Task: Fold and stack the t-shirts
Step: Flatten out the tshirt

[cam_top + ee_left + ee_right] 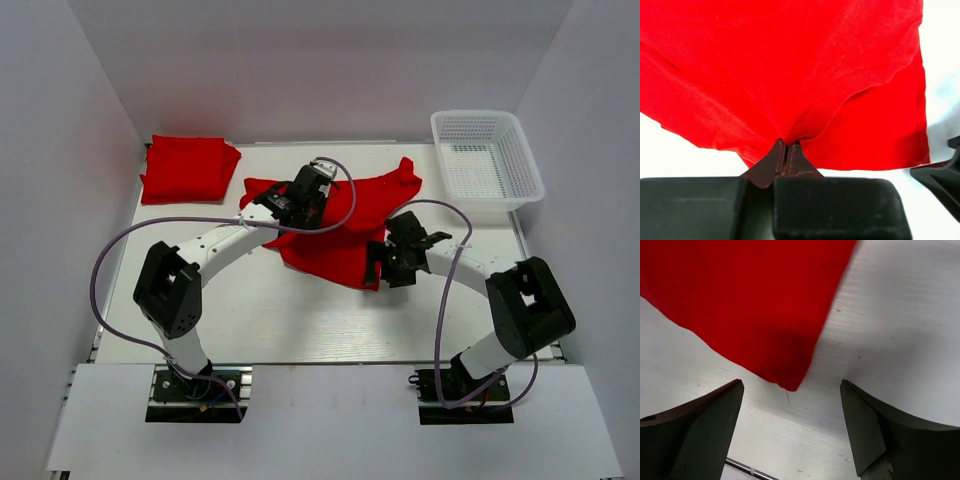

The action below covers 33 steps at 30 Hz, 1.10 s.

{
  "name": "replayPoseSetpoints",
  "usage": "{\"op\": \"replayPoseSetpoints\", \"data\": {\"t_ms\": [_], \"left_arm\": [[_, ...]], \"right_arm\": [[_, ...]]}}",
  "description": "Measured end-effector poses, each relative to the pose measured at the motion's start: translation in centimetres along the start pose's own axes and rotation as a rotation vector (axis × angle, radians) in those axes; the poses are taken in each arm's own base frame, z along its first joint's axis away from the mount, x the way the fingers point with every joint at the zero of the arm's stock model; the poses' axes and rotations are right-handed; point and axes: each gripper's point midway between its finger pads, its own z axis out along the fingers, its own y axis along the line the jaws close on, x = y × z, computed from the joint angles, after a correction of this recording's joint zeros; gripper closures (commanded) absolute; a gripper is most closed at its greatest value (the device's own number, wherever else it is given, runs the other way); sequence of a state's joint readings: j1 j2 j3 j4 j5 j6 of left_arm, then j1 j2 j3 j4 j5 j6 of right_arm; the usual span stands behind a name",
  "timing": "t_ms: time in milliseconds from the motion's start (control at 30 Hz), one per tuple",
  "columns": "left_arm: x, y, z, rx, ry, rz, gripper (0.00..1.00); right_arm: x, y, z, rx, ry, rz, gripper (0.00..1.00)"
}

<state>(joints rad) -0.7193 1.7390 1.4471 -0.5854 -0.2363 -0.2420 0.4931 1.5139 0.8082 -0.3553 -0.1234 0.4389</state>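
Observation:
I will move my right gripper to the left in the top view next, farther over the shirt's near corner (374,286) (791,371), and close it, because only the tip of the shirt reaches my open fingers.
An unfolded red t-shirt (350,225) lies crumpled mid-table. My left gripper (293,212) is shut on a pinched fold near its left part; in the left wrist view the closed gripper (786,146) pinches a ridge of the cloth (790,65). My right gripper (378,268) is open at the shirt's near right corner. In the right wrist view this gripper (791,391) has the shirt (750,300) corner lying between its spread fingers, not held. A second red t-shirt (190,168) lies folded at the far left.
A white plastic mesh basket (488,160) stands at the far right corner. White walls close in the table (280,320) on the left, back and right. The right gripper's finger (940,180) shows at the edge of the left wrist view.

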Motion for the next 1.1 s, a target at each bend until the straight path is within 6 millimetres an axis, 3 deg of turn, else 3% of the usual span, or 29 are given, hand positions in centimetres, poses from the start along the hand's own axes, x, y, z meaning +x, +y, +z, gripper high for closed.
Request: {"op": "replayPoseSetpoints", "data": {"t_ms": [200,333,400,467,767,833,900,1033,1100], "left_arm": [[0.9,0.3,0.1,-0.013,0.024,-0.033,1.0],[1.4,0.4,0.2,-0.018,0.036,-0.043,1.0],[1.4,0.4,0.2,-0.02,0.036,-0.048,1.0],[1.3,0.5,0.2,-0.022,0.034,-0.051,1.0],[-0.1,1.8,-1.3,-0.051,-0.005,-0.072,1.0],[-1.2,2.3,-1.9,-0.073,-0.023,-0.082,1.0],[-3.0,3.0,-2.9,-0.1,-0.056,-0.095,1.0],[-9.4,5.5,-6.6,-0.176,-0.207,-0.159,1.0],[-11.1,6.8,-8.1,-0.216,-0.253,-0.186,1.0]], "right_arm": [[-1.2,1.5,1.2,0.006,-0.016,-0.011,0.22],[-2.0,2.4,2.0,0.004,-0.033,-0.011,0.34],[-2.3,2.8,2.3,0.004,-0.041,-0.007,0.54],[-2.3,2.8,2.7,0.017,-0.044,-0.007,1.0],[-3.5,1.5,3.0,0.14,-0.107,0.014,1.0],[-4.3,0.6,1.9,0.192,-0.152,0.012,1.0],[-6.1,0.0,-0.3,0.236,-0.245,0.005,1.0],[-11.7,0.0,-8.0,0.295,-0.51,-0.004,1.0],[-13.9,0.0,-11.4,0.314,-0.614,-0.004,1.0]]}}
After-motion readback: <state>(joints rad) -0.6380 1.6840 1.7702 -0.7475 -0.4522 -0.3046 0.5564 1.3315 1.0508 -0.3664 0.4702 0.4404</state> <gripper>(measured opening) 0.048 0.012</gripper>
